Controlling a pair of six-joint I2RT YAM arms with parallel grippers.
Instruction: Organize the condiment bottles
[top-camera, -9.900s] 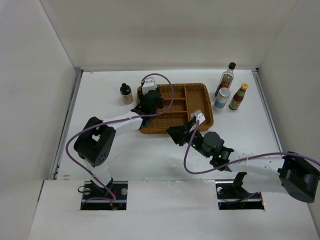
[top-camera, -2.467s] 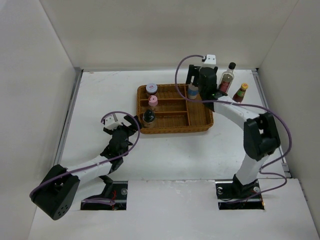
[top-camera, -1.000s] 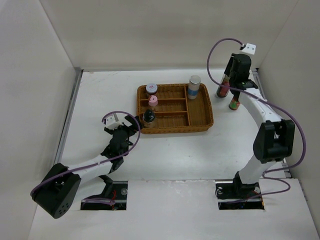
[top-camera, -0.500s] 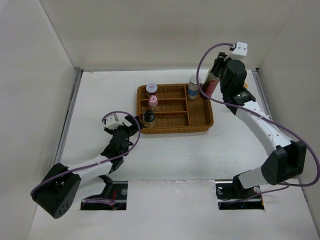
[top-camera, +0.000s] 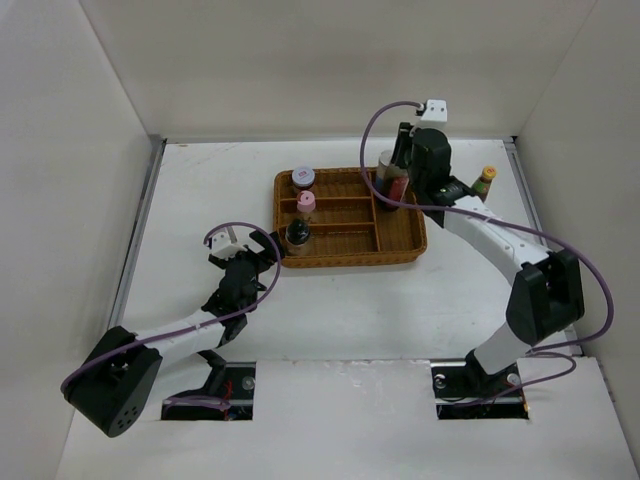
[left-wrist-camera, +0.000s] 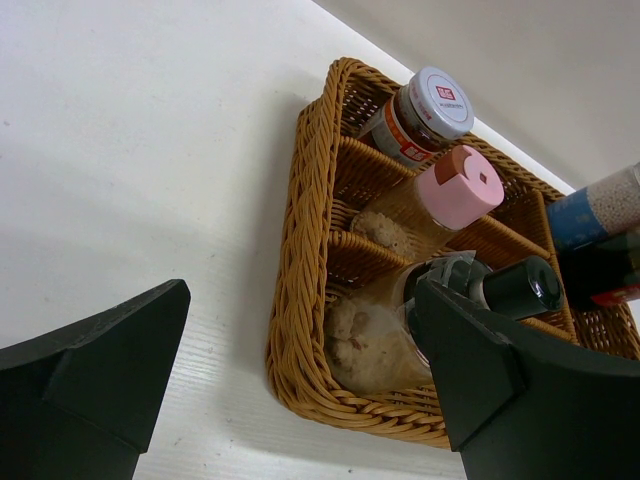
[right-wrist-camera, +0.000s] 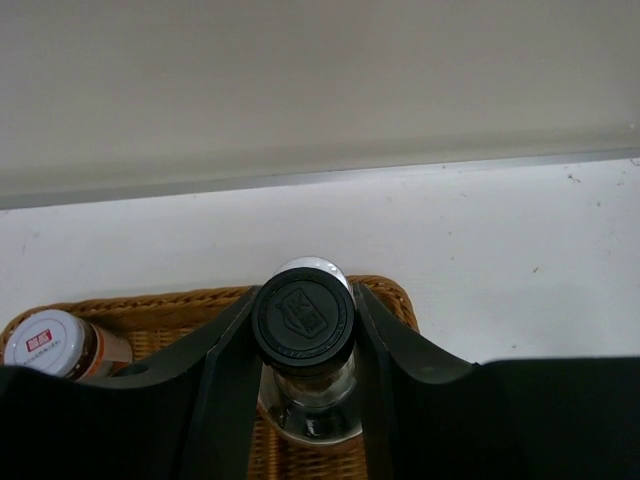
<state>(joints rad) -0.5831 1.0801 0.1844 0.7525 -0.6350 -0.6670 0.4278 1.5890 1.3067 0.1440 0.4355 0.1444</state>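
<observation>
My right gripper lowers the clear bottle upright next and releases it. Free space for it lies below in the basket's end section (top-camera: 397, 220), beside the silver-lidded bottle (top-camera: 387, 160).
My right gripper (top-camera: 405, 141) (right-wrist-camera: 303, 300) is shut on the neck of the tall clear black-capped bottle (right-wrist-camera: 303, 318) (top-camera: 398, 185), upright over the right end of the wicker basket (top-camera: 405, 240). The silver-lidded blue-white bottle (top-camera: 387, 160) (left-wrist-camera: 595, 212) stands just behind it. A brown jar with a pale red-labelled lid (left-wrist-camera: 425, 108), a pink-lidded jar (left-wrist-camera: 450, 192) and a short black-capped bottle (left-wrist-camera: 505, 290) fill the basket's left compartments. The red sauce bottle with a yellow cap (top-camera: 483, 180) stands on the table to the right. My left gripper (top-camera: 262, 248) (left-wrist-camera: 300, 300) is open near the basket's near-left corner.
White walls enclose the table on three sides. The basket's middle left compartment holds the pink-lidded jar. The right arm's purple cable (top-camera: 375, 125) arches over the basket's far edge.
My right gripper has carried the tall black-capped bottle leftward from beside the red sauce bottle to over the basket's right end. The left arm has moved from over the basket to near its near-left corner and opened its gripper.
</observation>
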